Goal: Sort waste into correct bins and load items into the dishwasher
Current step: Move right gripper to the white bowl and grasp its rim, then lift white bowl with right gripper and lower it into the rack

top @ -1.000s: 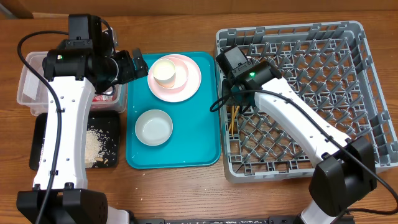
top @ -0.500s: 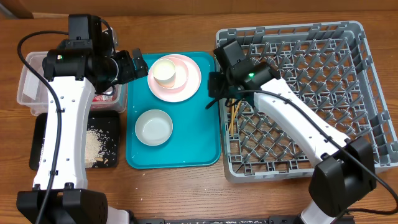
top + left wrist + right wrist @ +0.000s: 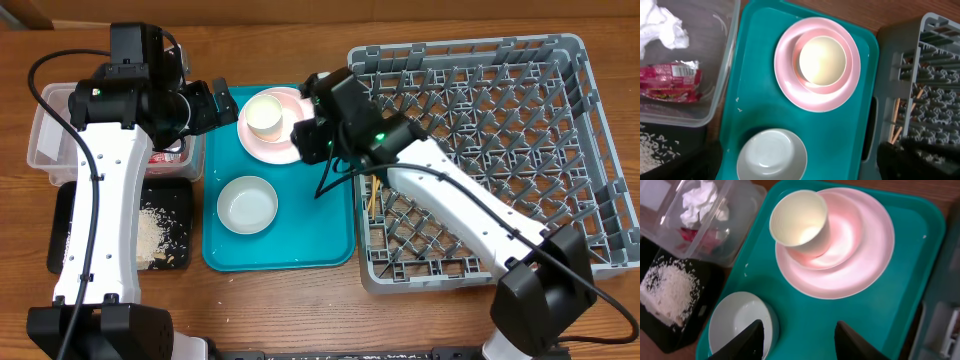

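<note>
My right gripper moves down and back onto the bowl's near rim (image 3: 236, 230) (image 3: 711, 342) next, since the white bowl sits below it and to its left in the overhead view.
A cream cup (image 3: 265, 113) stands in a small pink bowl (image 3: 845, 230) on a round pink plate (image 3: 305, 110) on the teal tray (image 3: 310, 225). A white bowl (image 3: 247, 203) sits on the tray's near part. My right gripper (image 3: 305, 137) hangs open and empty over the tray by the plate's right edge; in the right wrist view (image 3: 800, 340) its fingers hang over the tray beside the white bowl. My left gripper (image 3: 216, 100) is open and empty at the tray's left rim. Chopsticks (image 3: 372, 195) lie in the grey dish rack (image 3: 480, 60).
The clear tub (image 3: 45, 120) holds a white napkin (image 3: 662, 25) and a red wrapper (image 3: 670, 82). The black tray (image 3: 65, 215) holds loose rice (image 3: 160, 235). The dish rack's wall borders the teal tray on the right.
My right arm has swung left from the rack's left edge to above the teal tray beside the pink plate. The left arm has not moved.
</note>
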### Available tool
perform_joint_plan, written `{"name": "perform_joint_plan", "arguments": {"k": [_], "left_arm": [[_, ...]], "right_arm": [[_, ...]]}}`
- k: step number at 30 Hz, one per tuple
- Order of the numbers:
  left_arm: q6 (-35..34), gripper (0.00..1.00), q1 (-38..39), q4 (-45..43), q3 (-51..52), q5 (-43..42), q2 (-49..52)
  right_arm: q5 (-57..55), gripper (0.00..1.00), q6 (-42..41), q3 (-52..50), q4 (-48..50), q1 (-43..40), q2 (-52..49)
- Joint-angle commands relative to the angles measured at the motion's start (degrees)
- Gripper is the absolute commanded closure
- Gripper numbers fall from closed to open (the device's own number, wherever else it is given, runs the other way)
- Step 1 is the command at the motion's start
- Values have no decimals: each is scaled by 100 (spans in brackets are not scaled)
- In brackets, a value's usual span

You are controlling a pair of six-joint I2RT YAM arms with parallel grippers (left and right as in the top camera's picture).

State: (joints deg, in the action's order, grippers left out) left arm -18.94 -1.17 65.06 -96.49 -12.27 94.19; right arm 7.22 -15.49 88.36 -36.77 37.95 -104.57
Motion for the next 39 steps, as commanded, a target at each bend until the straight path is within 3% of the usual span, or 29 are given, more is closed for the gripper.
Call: {"name": "perform_joint_plan", "arguments": {"k": [1, 8, 16, 22, 28, 31, 32, 34, 39], "left_arm": [[50, 0, 11, -278, -76, 216, 31], [-396, 0, -483, -125, -87, 988, 15], [-492, 0, -2002, 118, -79, 603, 20], [-490, 0, -2170, 114, -74, 612, 20], [-490, 0, -2168, 114, -74, 629, 20], [-490, 0, -2168, 114, -74, 629, 20], [-490, 0, -2168, 114, -74, 629, 20], [-490, 0, -2168, 114, -74, 629, 20], [-490, 0, -2168, 109, -74, 629, 20]], "right_arm": [[42, 53, 90, 85, -245, 411, -13], [37, 53, 98, 79, -612, 1233, -120], [-855, 53, 911, 74, -133, 2367, -531], [-1285, 53, 1738, 74, 291, 2542, -1217], [-1513, 52, 1740, 74, 306, 2430, -1543], [-1513, 63, 1738, 74, 203, 2422, -1543], [-1513, 73, 1722, 74, 98, 2422, -1541], [-1513, 82, 1722, 74, 2, 2422, -1541], [-1513, 95, 1722, 76, -284, 2424, -1537]]}}
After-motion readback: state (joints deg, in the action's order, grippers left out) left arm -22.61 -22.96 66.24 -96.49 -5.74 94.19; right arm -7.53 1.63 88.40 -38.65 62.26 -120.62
